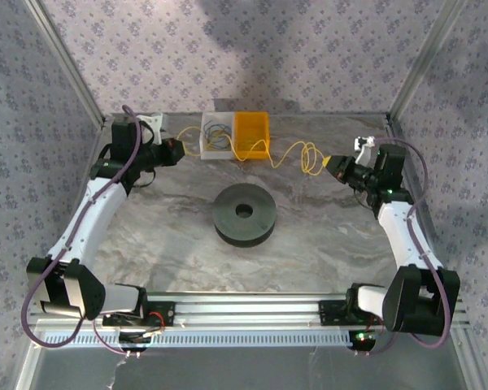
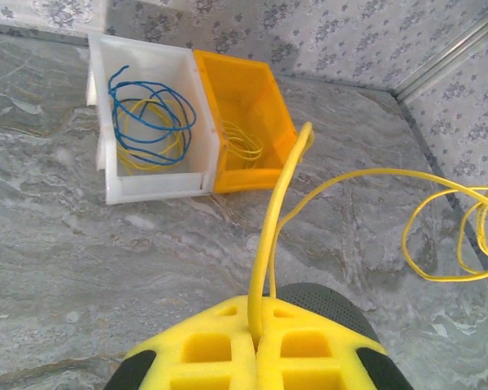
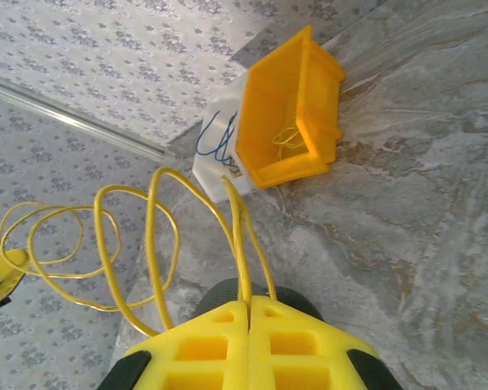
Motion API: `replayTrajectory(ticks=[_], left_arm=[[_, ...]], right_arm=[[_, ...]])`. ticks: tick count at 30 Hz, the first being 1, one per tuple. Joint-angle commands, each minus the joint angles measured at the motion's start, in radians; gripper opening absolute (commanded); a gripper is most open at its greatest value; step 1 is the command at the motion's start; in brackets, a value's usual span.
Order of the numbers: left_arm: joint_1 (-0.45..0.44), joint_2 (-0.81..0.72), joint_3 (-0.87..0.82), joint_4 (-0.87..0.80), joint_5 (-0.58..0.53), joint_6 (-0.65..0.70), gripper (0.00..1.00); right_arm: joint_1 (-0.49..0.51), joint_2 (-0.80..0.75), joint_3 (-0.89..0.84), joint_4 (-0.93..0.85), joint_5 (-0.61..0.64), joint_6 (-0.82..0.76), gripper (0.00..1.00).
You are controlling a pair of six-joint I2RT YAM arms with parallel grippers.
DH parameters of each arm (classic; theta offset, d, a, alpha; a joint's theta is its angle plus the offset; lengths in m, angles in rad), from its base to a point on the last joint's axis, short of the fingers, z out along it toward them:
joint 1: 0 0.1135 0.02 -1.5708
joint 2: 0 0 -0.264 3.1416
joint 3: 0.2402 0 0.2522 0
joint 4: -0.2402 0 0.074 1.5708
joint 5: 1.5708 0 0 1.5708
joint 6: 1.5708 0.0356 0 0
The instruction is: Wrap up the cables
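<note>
The robot will move its right gripper back, away from the orange bin, to stretch the hanging loose loops of the cable, and the cable's end will then slip out of that gripper's closed fingers.
The cable is one thin yellow wire (image 1: pixel 309 158). It runs from my left gripper (image 1: pixel 181 151) at the back left, over the two bins, to my right gripper (image 1: pixel 329 166) at the back right, with loose loops near the right one. In the left wrist view the yellow fingertips of the left gripper (image 2: pixel 256 321) are shut on the wire (image 2: pixel 276 208), which rises from between them. My right gripper (image 3: pixel 249 313) is shut on the wire (image 3: pixel 238 249) as well. A black spool (image 1: pixel 244 214) lies flat mid-table, apart from both grippers.
A white bin (image 1: pixel 205 136) holding coiled blue and yellow wires stands at the back centre, with an orange bin (image 1: pixel 252 120) right beside it. Patterned walls and metal frame posts close in the back and sides. A rail runs along the near edge.
</note>
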Motion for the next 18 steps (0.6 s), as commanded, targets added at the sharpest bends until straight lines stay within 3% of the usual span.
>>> replayTrajectory(ticks=[1,12,18], left_arm=[[0.03,-0.038,-0.003,-0.023,0.0,0.024,0.0],[0.215,-0.078,-0.022,-0.079,-0.036,0.008,0.0],[0.319,-0.079,-0.016,-0.1,-0.066,-0.013,0.0]], right_arm=[[-0.039,-0.04,-0.011,-0.085,0.016,-0.076,0.0],[-0.204,-0.114,0.007,-0.279,0.107,-0.202,0.0],[-0.237,-0.116,0.029,-0.346,0.199,-0.249,0.0]])
